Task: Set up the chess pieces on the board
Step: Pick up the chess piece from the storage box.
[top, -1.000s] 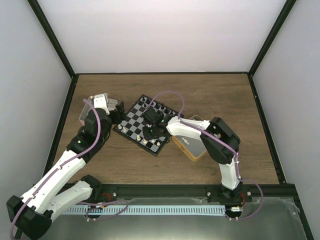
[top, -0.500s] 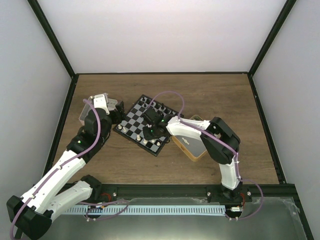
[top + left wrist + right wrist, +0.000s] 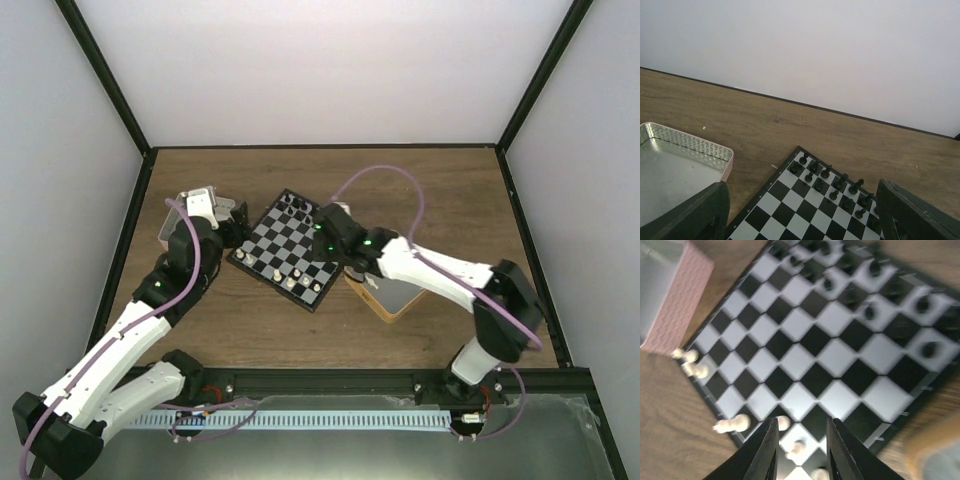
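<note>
My right gripper will move toward the right in the top view and down into the tan tin (image 3: 390, 300) (image 3: 937, 460), because the board's near rows are mostly empty.
The board (image 3: 284, 243) lies left of the table's centre, black pieces (image 3: 292, 205) crowding its far corner. A few cream-white chess pieces (image 3: 290, 283) stand along its near edge. From above, the right wrist view takes in the board (image 3: 805, 365) and blurred white pieces (image 3: 732, 424) by its edge. My right gripper (image 3: 801, 452) hovers over them, open, with nothing held; in the top view the right gripper (image 3: 330, 235) is above the board's right side. My left gripper (image 3: 800, 222) stands wide open and empty at the board's left corner (image 3: 790, 210), facing the black pieces (image 3: 832, 182).
A silver tin with a pink rim (image 3: 727, 160) sits left of the board, partly under my left arm (image 3: 180, 255). A tan tin (image 3: 385, 300) lies right of the board under my right arm. Black frame rails edge the table.
My right gripper has opened and drawn back and up from the board's near edge toward its right side; the right elbow swung right. The left arm has not moved.
</note>
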Controlling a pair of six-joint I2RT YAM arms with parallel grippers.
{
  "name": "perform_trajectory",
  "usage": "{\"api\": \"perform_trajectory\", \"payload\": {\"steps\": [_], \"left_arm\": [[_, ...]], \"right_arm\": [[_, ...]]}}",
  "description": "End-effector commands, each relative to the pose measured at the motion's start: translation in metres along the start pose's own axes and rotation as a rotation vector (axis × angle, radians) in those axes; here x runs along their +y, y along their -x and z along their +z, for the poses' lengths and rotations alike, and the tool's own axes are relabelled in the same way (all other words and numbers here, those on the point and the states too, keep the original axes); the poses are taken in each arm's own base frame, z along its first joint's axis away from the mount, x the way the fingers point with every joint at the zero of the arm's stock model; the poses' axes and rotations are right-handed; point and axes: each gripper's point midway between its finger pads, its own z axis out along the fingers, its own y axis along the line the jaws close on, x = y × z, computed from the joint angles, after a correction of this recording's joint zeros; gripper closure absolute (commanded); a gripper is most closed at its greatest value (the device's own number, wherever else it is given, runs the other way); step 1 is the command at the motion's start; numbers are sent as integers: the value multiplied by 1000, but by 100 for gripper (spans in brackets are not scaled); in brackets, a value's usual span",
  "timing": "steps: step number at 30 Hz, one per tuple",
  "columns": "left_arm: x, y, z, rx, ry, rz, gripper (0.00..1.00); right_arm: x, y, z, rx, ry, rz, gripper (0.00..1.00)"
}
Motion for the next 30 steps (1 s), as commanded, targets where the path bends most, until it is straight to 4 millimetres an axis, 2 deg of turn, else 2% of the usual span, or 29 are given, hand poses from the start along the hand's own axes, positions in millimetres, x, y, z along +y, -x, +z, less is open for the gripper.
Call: {"api": "perform_trajectory", "payload": {"steps": [1, 5, 7, 9, 12, 19, 24, 30], "left_arm": [[1, 2, -1, -15, -7, -9, 18], [0, 1, 0, -13, -11, -9, 18], [-1, 1, 0, -11, -14, -9, 18], [-1, 0, 1, -9, -16, -10, 18], [-2, 1, 1, -9, -18, -10, 18], [-1, 3, 0, -13, -12, -7, 18], [0, 3, -1, -15, -7, -6, 18], [1, 1, 0, -12, -6, -5, 18]], "right_arm": [[-85, 7, -25, -116, -237, 186, 72], [-159, -5, -47, -136, -405, 311, 72], [-188, -15, -54, -139, -480, 348, 72], [-214, -25, -59, -133, -543, 394, 72], [-242, -34, -60, -144, -591, 468, 72], [-266, -35, -40, -166, -625, 569, 73], [-272, -40, -26, -141, -656, 598, 75], [-278, -46, -20, -137, -680, 611, 76]]}}
